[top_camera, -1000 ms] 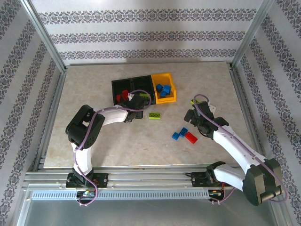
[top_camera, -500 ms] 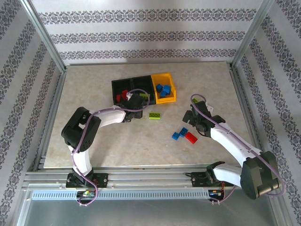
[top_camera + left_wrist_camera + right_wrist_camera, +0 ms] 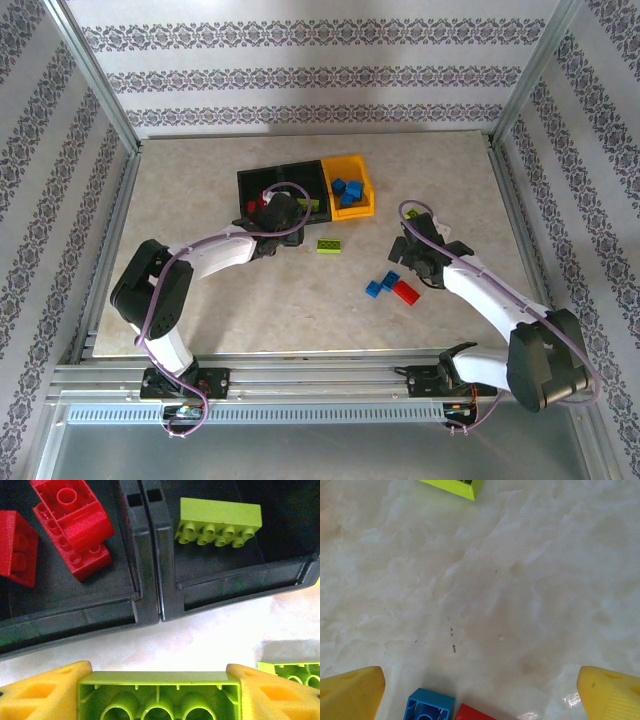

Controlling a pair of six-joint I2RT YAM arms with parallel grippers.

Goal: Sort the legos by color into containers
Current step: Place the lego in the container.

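The robot will next carry the lego in its left gripper outward to the middle black bin (image 3: 235,587), over the bin's far half (image 3: 212,489), and let it go there, because the bin holds a matching lego.
My left gripper (image 3: 159,678) is shut on a lime green lego (image 3: 159,696), held just short of the near wall of the containers (image 3: 262,182). The left black bin (image 3: 75,615) holds red legos (image 3: 75,527). In the middle black bin (image 3: 235,587) lies a lime green lego (image 3: 218,522). The yellow bin (image 3: 358,209) has blue legos (image 3: 345,190) in it. On the table lie a green lego (image 3: 328,246), blue legos (image 3: 381,284) and a red one (image 3: 405,292). My right gripper (image 3: 480,675) stands open over bare table, the blue lego (image 3: 430,707) and red lego (image 3: 475,714) just under it.
Metal rails and patterned walls (image 3: 560,90) enclose the marble table (image 3: 200,180). A small lime piece (image 3: 411,214) shows behind the right arm. Open table lies left of the bins and along the near edge.
The left arm has lifted straight up by the black bins, carrying the green lego. The right arm has shifted slightly left, its gripper still open.
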